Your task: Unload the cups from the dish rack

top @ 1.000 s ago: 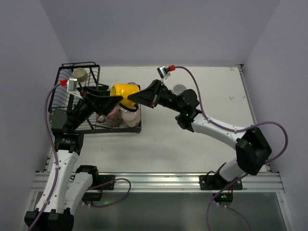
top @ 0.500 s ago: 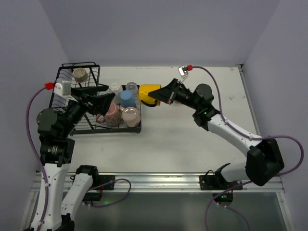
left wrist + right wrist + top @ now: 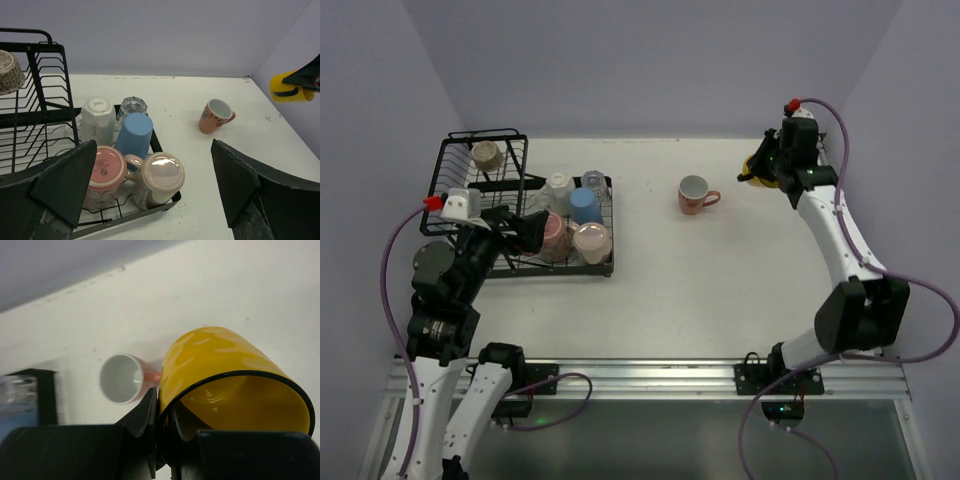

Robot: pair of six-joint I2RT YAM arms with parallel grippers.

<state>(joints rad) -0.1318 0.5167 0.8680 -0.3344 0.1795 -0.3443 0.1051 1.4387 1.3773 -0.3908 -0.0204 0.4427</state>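
Note:
My right gripper moves down toward the salmon cup (image 3: 694, 194) next, then sets the yellow mug (image 3: 220, 365) beside that cup's handle, where the table is empty.
The black wire dish rack (image 3: 448, 170) stands at the left. Its low tray (image 3: 165, 199) holds upside-down cups: white (image 3: 97, 120), clear glass (image 3: 132, 106), blue (image 3: 134, 136), pink (image 3: 107, 171) and beige (image 3: 160, 177). One more beige cup (image 3: 485, 155) sits in the tall basket. A salmon cup (image 3: 694, 194) stands upright on the table. My left gripper (image 3: 528, 232) is open, above the tray's near side, holding nothing. At the far right, my right gripper (image 3: 164, 410) is shut on the rim of a yellow mug (image 3: 220, 365), lifted above the table (image 3: 760, 168).
Pale walls close the table in at the back and on both sides, and the right arm (image 3: 835, 230) runs along the right wall. A metal rail (image 3: 640, 375) with the arm bases lines the near edge.
The right arm carried the yellow mug from over the rack across to the far right. My left gripper opened, letting the mug go, and drew back toward the rack's near side.

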